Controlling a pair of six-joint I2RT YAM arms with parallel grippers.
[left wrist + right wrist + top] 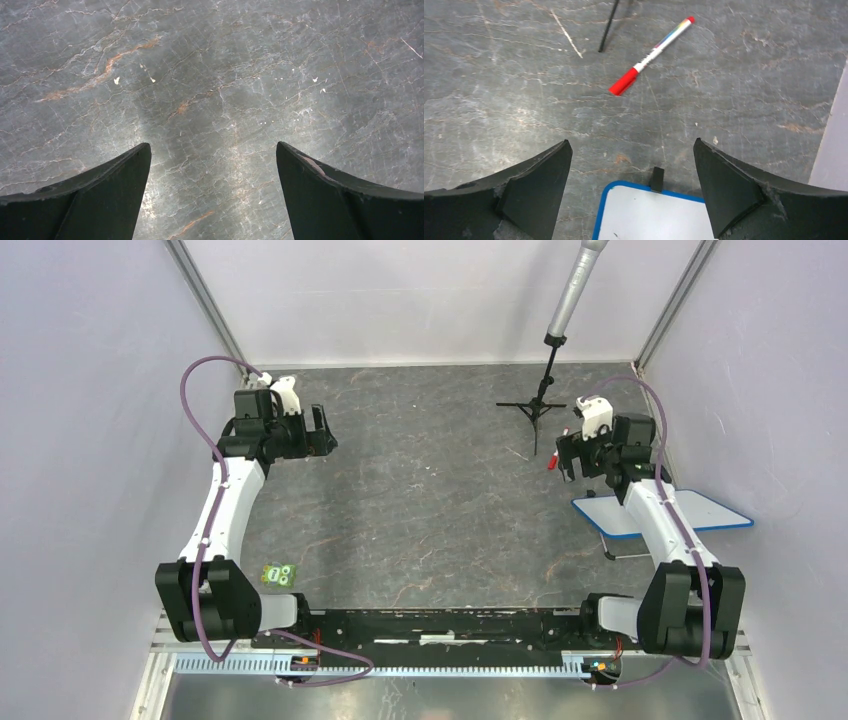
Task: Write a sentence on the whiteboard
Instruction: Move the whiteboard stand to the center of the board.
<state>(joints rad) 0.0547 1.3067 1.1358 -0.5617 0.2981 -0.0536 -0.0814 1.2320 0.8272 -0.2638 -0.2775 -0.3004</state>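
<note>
The whiteboard's black foot [591,493] [657,179] sticks out past the whiteboard's blue rim, narrower than my open fingers' gap, so my right gripper should move down and back around it next.
The whiteboard [700,512], white with a blue rim, lies at the right side of the table, partly under my right arm. In the right wrist view its near corner [649,215] and one black foot show, and the visible face is blank; no red sentence is in view. A marker [651,54] with a red cap lies on the table beyond the board, ahead of my right gripper [631,142], which is open and empty above the board's edge. The marker's red end also shows in the top view [552,463]. My left gripper [212,147] is open and empty over bare table, at the far left [320,430].
A small black tripod [538,405] holding a grey pole stands at the back right, one leg close to the marker [608,27]. A small green tag [277,575] lies near the left arm's base. Walls close in on the left, the back and the right.
</note>
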